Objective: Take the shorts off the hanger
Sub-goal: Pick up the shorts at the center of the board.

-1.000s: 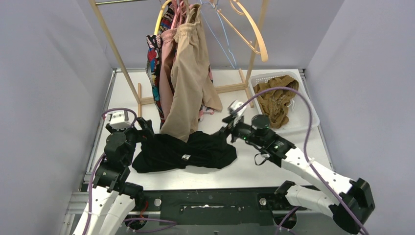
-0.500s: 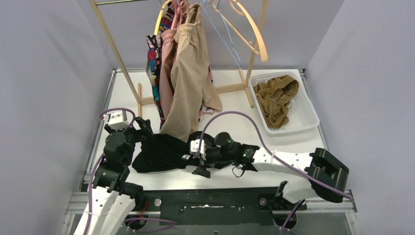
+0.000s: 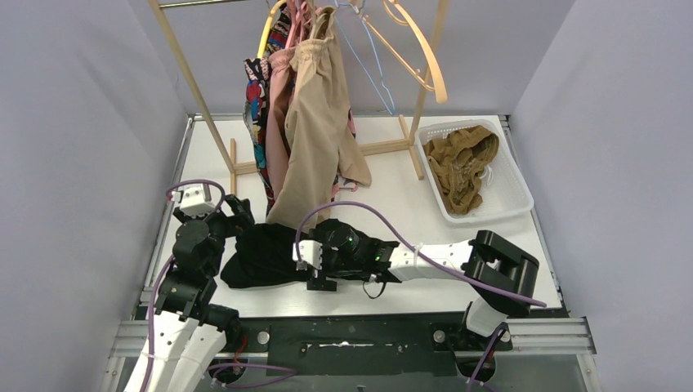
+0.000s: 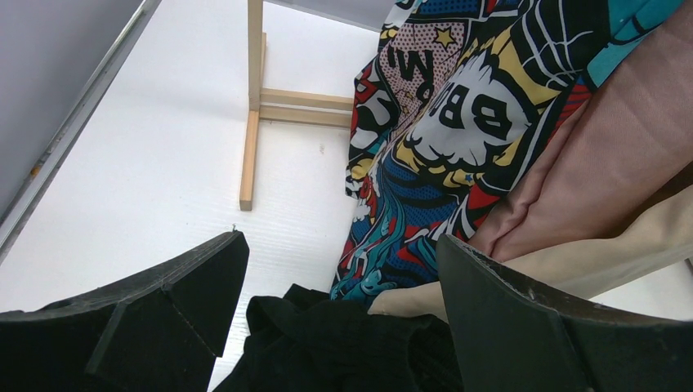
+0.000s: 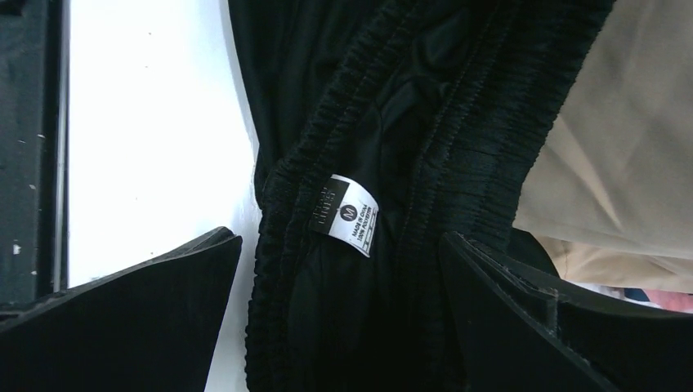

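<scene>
Next, my right gripper moves down onto the black shorts' waistband beside the white label and closes, since the gathered elastic runs between its open fingers.
The black shorts [image 3: 260,257] lie crumpled on the table at the near left, off the hanger. My right gripper [image 3: 309,265] hovers open over them. In the right wrist view its jaws [image 5: 341,241] straddle the elastic waistband and white label [image 5: 347,216]. My left gripper [image 3: 237,214] is open at the shorts' left edge, with black cloth [image 4: 343,343] low between its jaws [image 4: 339,261]. Beige shorts [image 3: 315,139], dusty pink shorts [image 3: 280,122] and comic-print shorts [image 3: 257,106] hang from hangers on the rack. The comic-print shorts [image 4: 441,139] fill only the upper middle of the left wrist view.
A white basket [image 3: 513,175] at the far right holds the mustard-brown shorts [image 3: 462,163]. The wooden rack's feet [image 3: 233,167] stand on the table behind the hanging clothes. Empty wooden and wire hangers [image 3: 413,53] hang at the rack's right end.
My right arm has swung left across the table from near the basket and now sits over the black shorts' waistband. The left arm has not moved.
</scene>
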Motion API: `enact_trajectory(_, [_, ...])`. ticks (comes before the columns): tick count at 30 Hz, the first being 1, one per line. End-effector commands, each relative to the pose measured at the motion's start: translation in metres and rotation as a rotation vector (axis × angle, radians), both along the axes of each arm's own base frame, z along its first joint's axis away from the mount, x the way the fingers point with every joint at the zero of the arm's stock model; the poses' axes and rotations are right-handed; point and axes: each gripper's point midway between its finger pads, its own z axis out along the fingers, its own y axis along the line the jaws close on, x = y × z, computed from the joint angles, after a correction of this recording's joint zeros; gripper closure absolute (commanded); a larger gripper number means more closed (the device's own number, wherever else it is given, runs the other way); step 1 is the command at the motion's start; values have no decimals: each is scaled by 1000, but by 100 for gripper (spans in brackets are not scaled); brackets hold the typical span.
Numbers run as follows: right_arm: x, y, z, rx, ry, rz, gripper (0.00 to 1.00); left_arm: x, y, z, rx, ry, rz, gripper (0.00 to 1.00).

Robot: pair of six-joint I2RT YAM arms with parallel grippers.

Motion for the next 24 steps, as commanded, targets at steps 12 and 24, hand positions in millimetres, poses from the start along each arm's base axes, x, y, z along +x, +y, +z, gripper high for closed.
enact_trajectory(12, [50,-5,32,85,-294,-214,2,5,1,16,-20,-62,6,14])
enact_trajectory(24, [29,-5,3,110,113,-101,2,6,0,13,-18,-51,4,14])
